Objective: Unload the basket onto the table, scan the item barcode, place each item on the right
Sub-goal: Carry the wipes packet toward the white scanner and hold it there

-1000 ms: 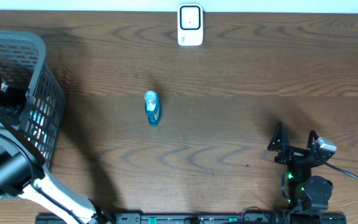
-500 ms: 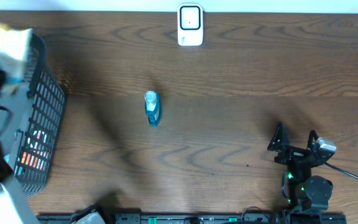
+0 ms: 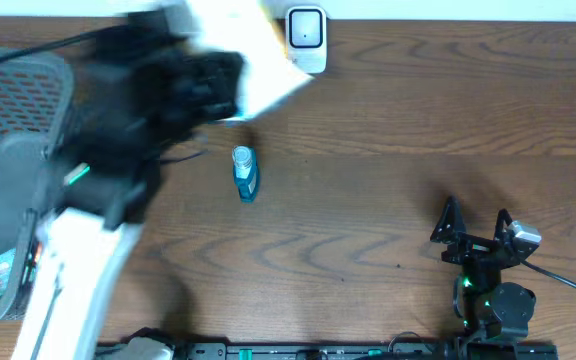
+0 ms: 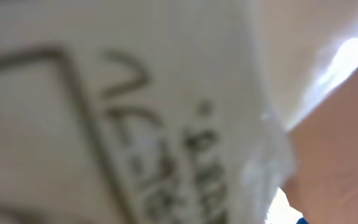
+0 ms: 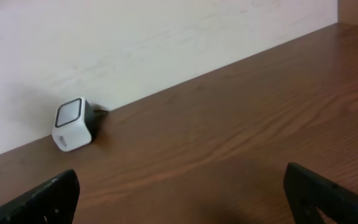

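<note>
I need to move my left gripper down and to the right in the overhead view next, past the blue bottle onto the table (image 3: 350, 179), because the wood there is clear.
My left gripper (image 3: 230, 86) is a dark blur high over the table's back left, shut on a flat white package (image 3: 246, 52). The package's right corner reaches the white scanner (image 3: 306, 30) at the back edge and covers its lower part. In the left wrist view the package (image 4: 104, 93) fills the frame as a blurred cream surface with dark print, and the fingers are hidden. My right gripper (image 3: 475, 222) rests open at the front right with nothing between its fingers (image 5: 316, 193). It faces the scanner (image 5: 73, 123) far off by the wall.
A small blue bottle (image 3: 245, 173) stands on the wood table (image 3: 388, 130) near the middle, below the held package. A grey mesh basket (image 3: 18, 110) with several items stands at the left edge. A pale wall (image 5: 166, 37) runs behind the scanner.
The left arm has swung up out of the basket and rightwards across the table, carrying the white package to the scanner. The right arm has not moved.
</note>
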Motion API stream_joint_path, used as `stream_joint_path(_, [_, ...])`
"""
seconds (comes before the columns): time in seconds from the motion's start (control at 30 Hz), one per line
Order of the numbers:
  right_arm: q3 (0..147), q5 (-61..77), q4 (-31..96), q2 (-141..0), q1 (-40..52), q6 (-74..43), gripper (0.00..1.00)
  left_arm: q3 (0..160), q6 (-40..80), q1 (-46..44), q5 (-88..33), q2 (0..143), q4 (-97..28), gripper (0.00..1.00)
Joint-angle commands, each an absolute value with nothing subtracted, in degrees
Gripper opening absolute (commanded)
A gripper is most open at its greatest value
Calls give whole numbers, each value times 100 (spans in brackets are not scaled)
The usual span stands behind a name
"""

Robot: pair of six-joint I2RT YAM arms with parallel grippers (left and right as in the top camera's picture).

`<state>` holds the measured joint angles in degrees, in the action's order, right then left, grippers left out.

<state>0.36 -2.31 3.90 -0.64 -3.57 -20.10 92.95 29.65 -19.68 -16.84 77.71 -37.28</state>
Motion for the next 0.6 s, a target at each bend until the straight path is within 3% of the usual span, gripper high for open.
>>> stream_joint_path(0.0, [32,-242,410,-38,-333,-1922,99,9312,2633,-2628,-1275,8696,-3723,8])
stream_joint_path(0.33, [32,-242,410,-38,-333,-1922,99,9312,3096,-3336,-1278,11067,-4248,8])
stream_joint_path(0.57, [32,-242,410,-38,-333,-1920,99,9308,3249,-3852,-1275,11926,-4300,8])
